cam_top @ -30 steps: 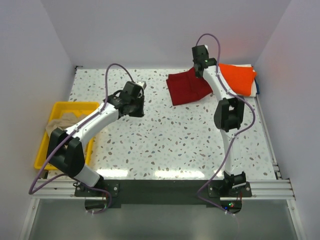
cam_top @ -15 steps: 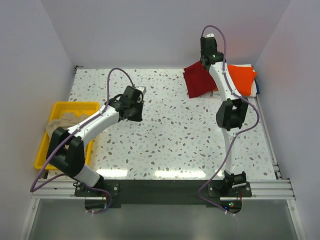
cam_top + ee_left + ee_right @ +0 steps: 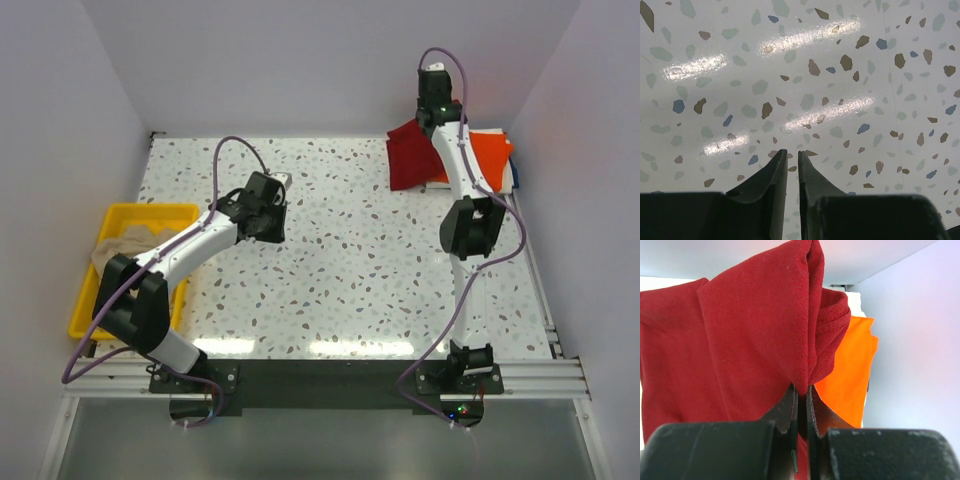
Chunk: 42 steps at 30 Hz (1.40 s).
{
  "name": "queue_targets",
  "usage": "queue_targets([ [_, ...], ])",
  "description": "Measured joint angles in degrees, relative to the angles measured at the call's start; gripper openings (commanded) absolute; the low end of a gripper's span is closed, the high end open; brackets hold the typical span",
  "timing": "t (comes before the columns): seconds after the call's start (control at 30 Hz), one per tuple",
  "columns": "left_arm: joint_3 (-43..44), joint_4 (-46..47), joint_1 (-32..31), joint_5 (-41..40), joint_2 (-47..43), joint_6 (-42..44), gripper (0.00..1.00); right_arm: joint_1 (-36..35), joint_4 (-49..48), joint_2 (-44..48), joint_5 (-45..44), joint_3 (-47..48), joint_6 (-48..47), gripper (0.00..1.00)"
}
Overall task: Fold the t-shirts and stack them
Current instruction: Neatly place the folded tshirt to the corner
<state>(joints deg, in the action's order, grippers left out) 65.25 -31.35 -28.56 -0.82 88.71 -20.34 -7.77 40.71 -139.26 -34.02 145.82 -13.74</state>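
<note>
I will next carry the red t-shirt with my right gripper toward the side over the orange t-shirt [image 3: 485, 158] [image 3: 851, 369], much of which lies bare, and then open the gripper.
My right gripper [image 3: 432, 122] is shut on the folded dark red t-shirt [image 3: 408, 156] and holds it up at the far right of the table; the cloth fills the right wrist view [image 3: 735, 335], pinched between the fingers. The bright orange t-shirt [image 3: 485, 158] lies folded at the far right corner, just right of the red one, and shows behind it in the right wrist view [image 3: 850, 375]. The beige t-shirt [image 3: 122, 245] lies crumpled in the yellow tray. My left gripper [image 3: 272, 228] is shut and empty over bare table [image 3: 792, 152].
The yellow plastic tray [image 3: 110, 222] sits at the left edge of the speckled table [image 3: 330, 270]. White walls enclose the back and both sides. A white sheet [image 3: 492, 132] lies under the orange shirt.
My right gripper has carried the dark red t-shirt to the right and farther back, up to the orange shirt. My left arm has drawn back slightly.
</note>
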Motion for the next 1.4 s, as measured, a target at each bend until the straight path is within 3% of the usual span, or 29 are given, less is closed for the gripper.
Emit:
queue_targets([
  [0.57, -0.50, 0.42, 0.00, 1.70, 0.04, 0.00, 0.18, 1.09, -1.53, 6.75, -1.03, -0.31, -0.70, 0.00],
  [1.4, -1.16, 0.52, 0.00, 2.95, 1.57, 0.00, 0.18, 7.02, -3.93, 9.79, -1.05, -6.38, -0.50, 0.00],
])
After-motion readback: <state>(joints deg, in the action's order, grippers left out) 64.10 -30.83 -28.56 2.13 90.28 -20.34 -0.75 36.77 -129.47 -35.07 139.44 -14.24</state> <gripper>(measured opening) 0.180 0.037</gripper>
